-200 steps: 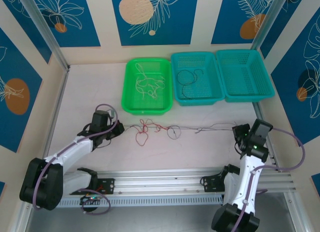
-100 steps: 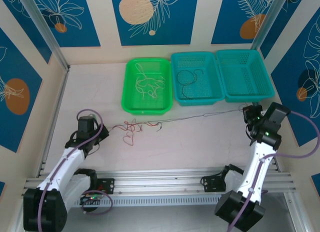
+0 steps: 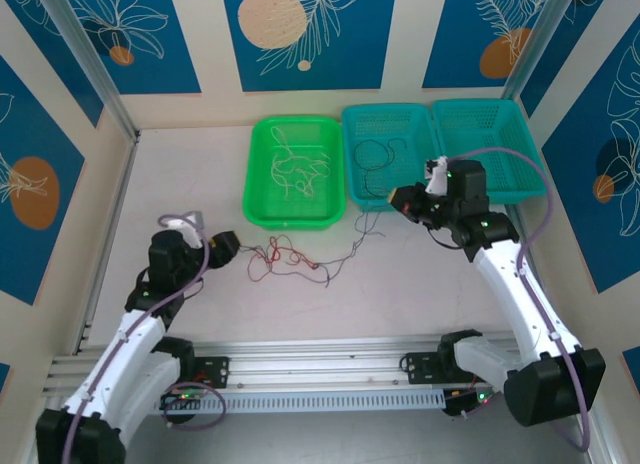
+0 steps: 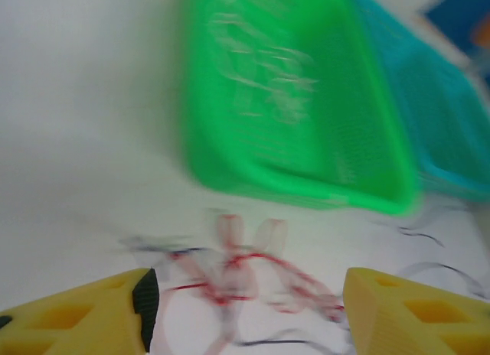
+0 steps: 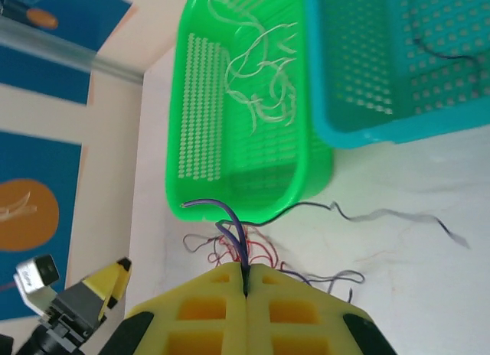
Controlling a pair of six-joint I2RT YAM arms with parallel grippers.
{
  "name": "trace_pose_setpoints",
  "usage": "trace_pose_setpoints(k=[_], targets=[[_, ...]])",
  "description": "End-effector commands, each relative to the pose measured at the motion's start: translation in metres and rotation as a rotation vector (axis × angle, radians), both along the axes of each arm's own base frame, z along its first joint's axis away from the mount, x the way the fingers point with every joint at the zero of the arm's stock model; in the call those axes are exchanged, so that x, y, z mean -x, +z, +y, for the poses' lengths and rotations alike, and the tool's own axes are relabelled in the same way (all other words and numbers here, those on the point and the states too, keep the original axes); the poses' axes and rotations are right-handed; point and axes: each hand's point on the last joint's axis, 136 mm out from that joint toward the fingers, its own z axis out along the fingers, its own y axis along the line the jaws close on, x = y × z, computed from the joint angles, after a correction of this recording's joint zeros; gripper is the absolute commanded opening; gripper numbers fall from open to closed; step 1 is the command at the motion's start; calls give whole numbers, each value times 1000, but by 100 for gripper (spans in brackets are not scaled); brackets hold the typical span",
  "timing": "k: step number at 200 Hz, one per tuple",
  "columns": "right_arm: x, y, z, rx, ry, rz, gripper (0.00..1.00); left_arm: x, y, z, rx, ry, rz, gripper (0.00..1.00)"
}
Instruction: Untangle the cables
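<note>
I need to pull my right gripper back from the middle basket's front edge next and release the dark cable over the table.
A loose tangle of red and dark cables (image 3: 290, 256) lies on the table in front of the green basket. My left gripper (image 3: 228, 246) stands open at its left end. In the blurred left wrist view the red cables (image 4: 245, 271) lie between the spread fingers of my left gripper (image 4: 245, 317), untouched. My right gripper (image 3: 397, 197) hovers by the middle basket's front edge. In the right wrist view my right gripper (image 5: 246, 272) is shut on a thin dark cable (image 5: 233, 217) that sticks out past the tips. A dark strand (image 3: 362, 234) trails from there down to the tangle.
Three baskets line the back. The green basket (image 3: 258, 209) holds white cables (image 3: 297, 169). The middle teal basket (image 3: 352, 119) holds a black cable (image 3: 372, 156). The right teal basket (image 3: 535, 174) holds nothing. The metal rail (image 3: 320, 369) runs along the near edge.
The left gripper has opened and let go of the tangle. The right arm swung left and back toward the baskets with its cable, and the stretched line has gone slack.
</note>
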Motion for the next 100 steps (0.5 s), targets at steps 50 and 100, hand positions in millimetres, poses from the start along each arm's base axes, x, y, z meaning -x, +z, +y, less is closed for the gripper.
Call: trace_pose_setpoints(k=[50, 100], targets=[[3, 65, 62, -7, 170, -158, 0, 54, 57, -213, -54, -744, -349, 79], [8, 79, 63, -54, 114, -139, 0, -14, -18, -242, -202, -514, -239, 77]])
